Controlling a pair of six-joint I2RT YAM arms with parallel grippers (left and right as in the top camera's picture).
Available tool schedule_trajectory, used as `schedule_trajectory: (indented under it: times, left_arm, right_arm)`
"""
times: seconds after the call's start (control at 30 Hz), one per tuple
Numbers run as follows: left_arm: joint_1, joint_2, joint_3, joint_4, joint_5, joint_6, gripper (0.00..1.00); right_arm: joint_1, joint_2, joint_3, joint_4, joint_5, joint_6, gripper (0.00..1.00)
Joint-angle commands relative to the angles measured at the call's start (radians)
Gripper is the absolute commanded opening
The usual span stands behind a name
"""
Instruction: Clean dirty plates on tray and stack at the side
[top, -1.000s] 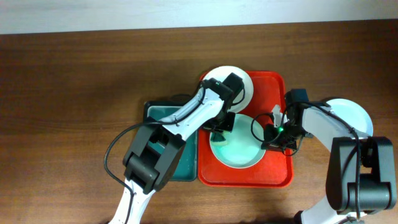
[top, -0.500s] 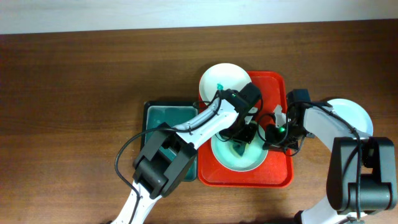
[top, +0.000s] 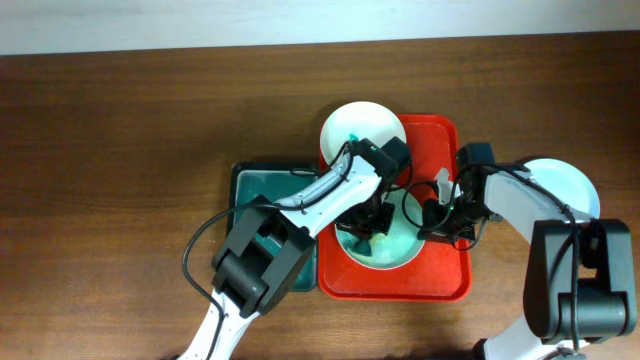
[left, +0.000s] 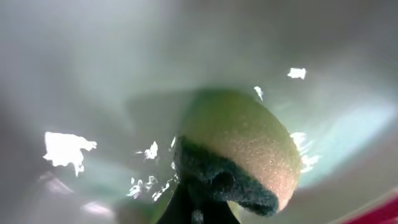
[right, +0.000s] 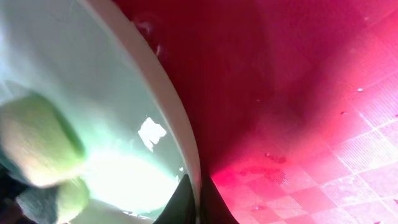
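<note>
My left gripper lifts off the smear-free plate next and releases the sponge inside the dark green tray (top: 264, 187), across to its left in the overhead view.
The pale green plate (top: 385, 250) lies on the red tray (top: 440, 280). My left gripper (top: 368, 222) is shut on a yellow-green sponge (left: 242, 146) and presses it on the plate's inside (left: 93, 74). My right gripper (top: 432, 212) is shut on the green plate's right rim (right: 180, 149); the sponge shows at left in the right wrist view (right: 37, 143). The white plate (top: 360, 125) with a teal smear sits at the tray's back left corner. The pale blue plate (top: 570, 185) lies on the table right of the tray.
A dark green tray (top: 265, 185) sits against the red tray's left side, mostly covered by my left arm. Bare brown table (top: 120, 150) spreads to the left and back.
My left gripper swept with the sponge from the green plate's left edge toward its middle, then back a little to the left. The right gripper stayed on the rim.
</note>
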Motion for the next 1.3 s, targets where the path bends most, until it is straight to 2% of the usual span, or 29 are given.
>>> schedule_trajectory:
  times: [0.0,0.17,0.33,0.47,0.6,0.7,0.77,0.8,0.83,0.87,0.9,0.93,1.07,1.2,1.27]
  left_arm:
    - [0.052,0.029,-0.031,-0.042,-0.372,-0.152,0.0]
    - [0.059,-0.122,-0.031,-0.046,-0.284,-0.153,0.0]
    - [0.139,-0.317,-0.032,-0.079,-0.285,-0.096,0.0]
    - [0.236,-0.337,-0.055,-0.113,-0.335,-0.069,0.0]
    - [0.303,-0.337,-0.199,-0.022,-0.331,-0.05,0.0]
    - [0.33,-0.337,-0.358,0.113,-0.273,-0.04,0.0]
    - [0.339,-0.337,-0.404,0.149,-0.243,-0.026,0.02]
    - [0.343,-0.337,-0.409,0.152,-0.23,-0.024,0.06]
    - [0.347,-0.337,-0.405,0.152,-0.229,-0.023,0.2]
    - [0.355,-0.341,-0.384,0.14,-0.216,-0.01,0.59]
    - [0.359,-0.344,-0.37,0.131,-0.198,0.004,0.82]
    - [0.367,-0.354,-0.341,0.103,-0.179,0.011,0.93]
    - [0.405,-0.428,-0.26,0.013,-0.177,0.026,0.93]
    - [0.473,-0.572,-0.223,-0.04,-0.177,0.04,1.0]
    - [0.517,-0.644,-0.223,-0.049,-0.177,0.04,1.0]
  right_arm:
    - [-0.007,0.034,-0.027,0.003,0.113,0.003,0.05]
    - [-0.007,0.034,-0.027,0.002,0.113,0.003,0.04]
    - [-0.007,0.034,-0.027,-0.001,0.113,0.002,0.05]
    - [-0.007,0.034,-0.027,0.0,0.113,0.002,0.04]
    - [-0.007,0.034,-0.027,0.0,0.113,0.002,0.04]
    - [-0.007,0.034,-0.027,0.0,0.113,0.002,0.05]
    - [-0.007,0.034,-0.027,-0.001,0.113,0.002,0.04]
    - [-0.007,0.034,-0.027,0.0,0.113,0.002,0.05]
    - [-0.007,0.034,-0.027,0.004,0.113,0.002,0.05]
    - [-0.007,0.034,-0.027,0.012,0.113,0.003,0.05]
    - [-0.007,0.034,-0.027,0.019,0.113,0.003,0.06]
    - [-0.007,0.034,-0.026,0.024,0.108,0.003,0.08]
    - [-0.007,0.012,0.006,-0.041,0.075,0.002,0.04]
    - [-0.006,-0.103,0.106,-0.179,0.076,-0.001,0.04]
    - [0.006,-0.167,0.166,-0.253,0.076,-0.001,0.04]
